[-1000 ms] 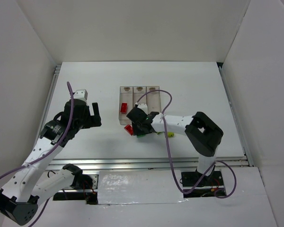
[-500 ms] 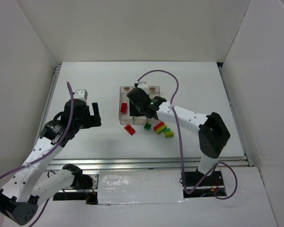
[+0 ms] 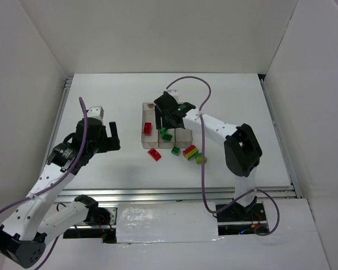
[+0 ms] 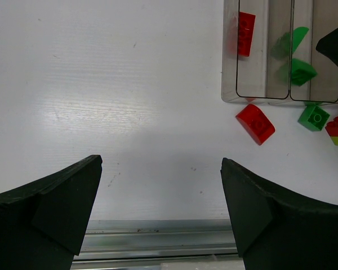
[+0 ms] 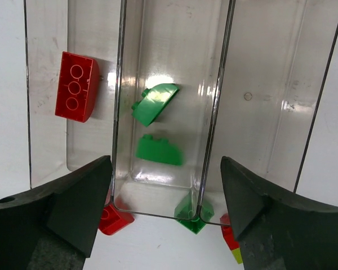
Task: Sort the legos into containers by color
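Observation:
The green lego (image 3: 175, 151) by the middle container's near end is below and back from my right gripper, so I need to move the gripper back and down onto it next.
The three joined clear containers (image 3: 146, 116) lie at the table's middle. My right gripper (image 3: 169, 118) hovers open and empty over the middle one (image 5: 163, 169). The left container (image 5: 45, 140) holds a red lego (image 5: 76, 87). The middle one holds two green legos (image 5: 155, 103), the nearer one (image 5: 159, 151) blurred. The right container (image 5: 270, 84) is bare. On the table by the near ends lie a red lego (image 3: 154, 154), a green lego (image 3: 175, 150), a red and green stack (image 3: 190, 152) and a yellow-green lego (image 3: 200, 159). My left gripper (image 3: 113, 138) is open and empty (image 4: 160, 169), left of the containers.
White walls close in the table on three sides. A metal rail (image 3: 174, 192) runs along the near edge and shows in the left wrist view (image 4: 158, 244). The right arm's purple cable (image 3: 201, 95) arcs over the table behind the containers.
My right gripper has moved from the loose legos on the table up over the containers. A green lego now lies in the middle container. The left arm has not moved.

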Robot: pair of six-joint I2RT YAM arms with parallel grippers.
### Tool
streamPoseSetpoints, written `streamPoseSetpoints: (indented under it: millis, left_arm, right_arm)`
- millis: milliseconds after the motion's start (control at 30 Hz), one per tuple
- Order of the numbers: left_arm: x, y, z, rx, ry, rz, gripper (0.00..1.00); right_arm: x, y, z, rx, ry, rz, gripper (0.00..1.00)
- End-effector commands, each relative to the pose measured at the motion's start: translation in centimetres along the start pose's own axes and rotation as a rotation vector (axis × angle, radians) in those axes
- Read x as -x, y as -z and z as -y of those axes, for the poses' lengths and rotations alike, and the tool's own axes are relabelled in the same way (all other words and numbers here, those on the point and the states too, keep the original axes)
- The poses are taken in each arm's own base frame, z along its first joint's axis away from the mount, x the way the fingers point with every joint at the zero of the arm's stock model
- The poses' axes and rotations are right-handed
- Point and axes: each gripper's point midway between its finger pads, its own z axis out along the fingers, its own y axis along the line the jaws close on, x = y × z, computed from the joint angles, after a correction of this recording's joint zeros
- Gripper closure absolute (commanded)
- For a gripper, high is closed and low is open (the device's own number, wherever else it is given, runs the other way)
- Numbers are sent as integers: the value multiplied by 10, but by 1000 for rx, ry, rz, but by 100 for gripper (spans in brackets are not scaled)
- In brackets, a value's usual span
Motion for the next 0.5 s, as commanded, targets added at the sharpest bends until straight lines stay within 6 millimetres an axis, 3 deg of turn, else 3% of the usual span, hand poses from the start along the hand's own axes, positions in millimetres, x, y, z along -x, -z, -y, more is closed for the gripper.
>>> streamPoseSetpoints:
  millis: [0,67,100,167,200,300,400,467]
  left_arm:
    - [9,0,2,-14,-4,31,0]
    - [8,-1,2,-14,-6,28,1]
    - [8,-1,2,-13,-6,27,1]
    - [8,-1,2,-15,-5,27,1]
    - [8,-1,2,-14,-6,26,0]
    - [9,-1,3,-21,-6,31,0]
    - [8,-1,5,-32,-11,24,0]
    - [8,-2,5,-32,-11,20,0]
  right_arm:
    - [15,12,-5,23,3,31,15]
    - [10,15,-4,30,3,19,16]
    - [14,27,-6,45,-9,35,17]
    - [-4,34,-6,61,6,26,18]
    - [-4,48,-8,94,1,45,19]
    - [-51,52,-6,148,83,-16,19]
    - [-78,55,5,134,99,-33,19]
    - [-80,60,14,97,29,-1,20]
